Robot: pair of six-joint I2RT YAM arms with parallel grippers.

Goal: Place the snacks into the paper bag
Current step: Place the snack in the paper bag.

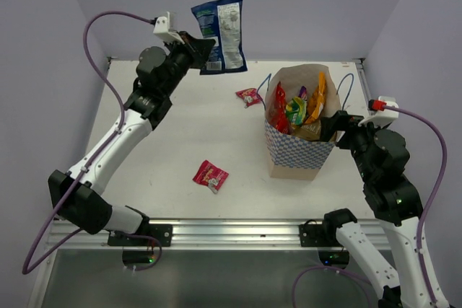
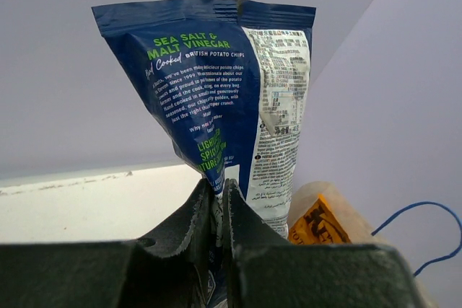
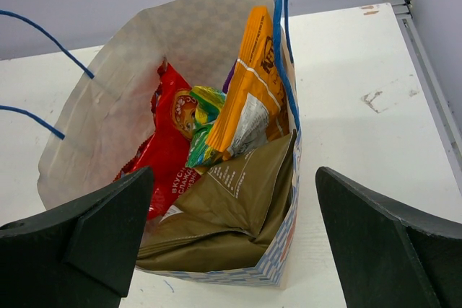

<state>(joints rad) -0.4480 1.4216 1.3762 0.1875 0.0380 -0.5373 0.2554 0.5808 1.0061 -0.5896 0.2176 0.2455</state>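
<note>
My left gripper should next carry the chip bag [image 1: 220, 35] across, go down and let go, because the paper bag's mouth [image 1: 294, 101] is open below and to the right in the top view.
My left gripper [image 1: 198, 52] is shut on the lower edge of a dark blue chip bag [image 1: 220, 35], held high above the table's back left; the bag [image 2: 224, 91] fills the left wrist view above my fingers [image 2: 189, 210]. The paper bag [image 1: 299, 153] stands at right with red [image 1: 279, 108], yellow-green [image 1: 295, 111] and orange [image 1: 315, 99] packets inside. My right gripper [image 1: 333, 126] is open beside the bag's right rim; the bag [image 3: 216, 214] shows between its jaws. Two small red packets [image 1: 249, 96] [image 1: 210, 175] lie on the table.
The white table [image 1: 180, 142] is enclosed by pale walls at the back and sides. The bag's blue cord handles [image 1: 348, 84] stick out at its left and right sides. A metal rail [image 1: 231, 232] runs along the near edge.
</note>
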